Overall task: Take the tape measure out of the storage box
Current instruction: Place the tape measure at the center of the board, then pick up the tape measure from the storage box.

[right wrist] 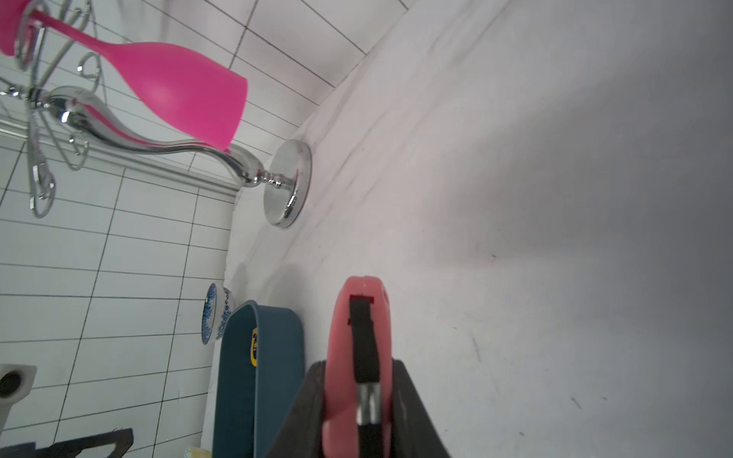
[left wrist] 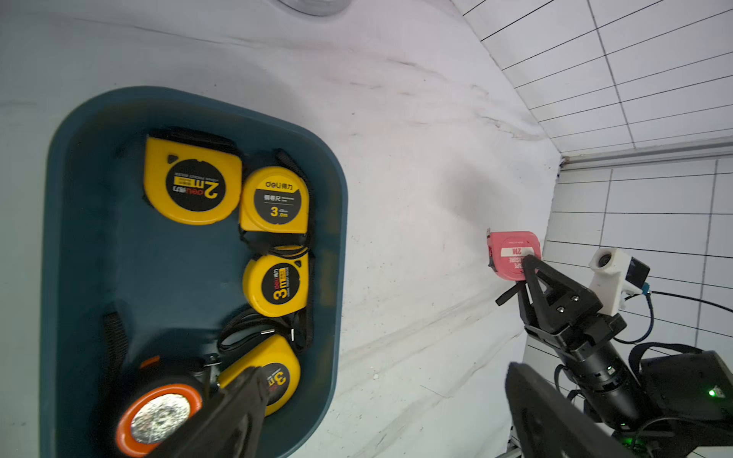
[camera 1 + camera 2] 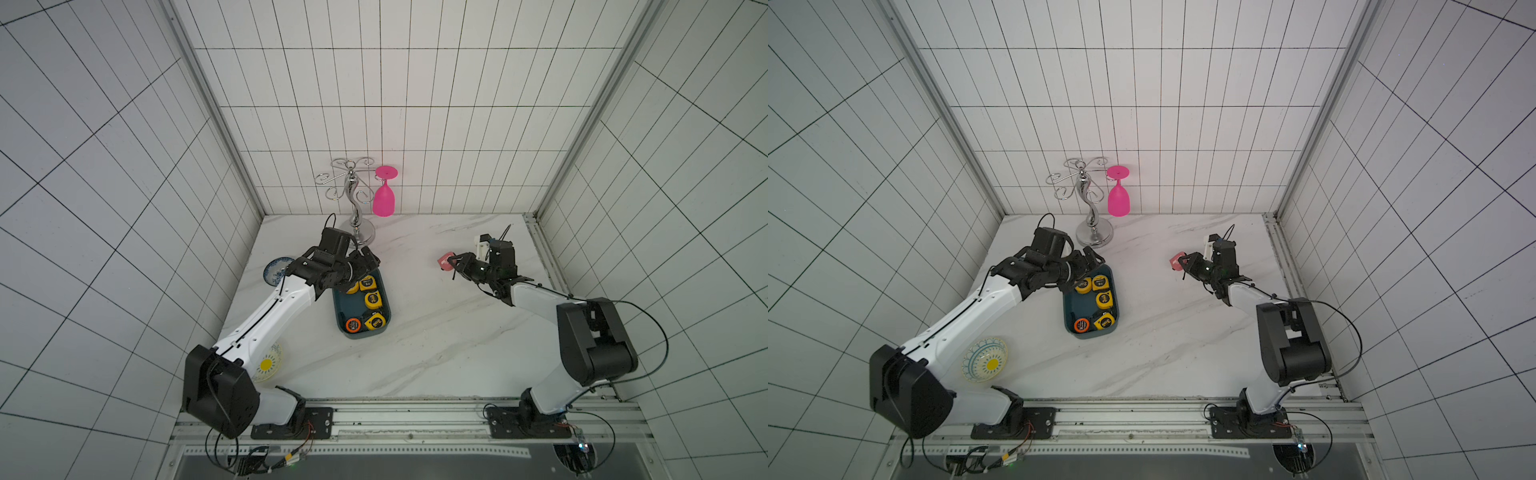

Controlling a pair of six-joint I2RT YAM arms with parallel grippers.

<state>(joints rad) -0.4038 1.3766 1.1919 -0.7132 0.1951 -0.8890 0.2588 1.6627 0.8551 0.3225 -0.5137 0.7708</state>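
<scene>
Next, my right gripper lowers the pink tape measure and releases it on the tabletop below, which lies bare and clear of the storage box.
The storage box is a dark teal tub left of the table's middle. It holds several yellow tape measures and an orange-and-black one. My left gripper hovers open over the box's far end. One of its fingers is above a yellow tape measure, and the other is over bare table. My right gripper is shut on a pink tape measure, held off the table to the right of the box.
A chrome glass rack with a pink glass hanging from it stands at the back wall behind the box. A blue patterned bowl and a yellow patterned plate lie near the left wall, partly under my left arm.
</scene>
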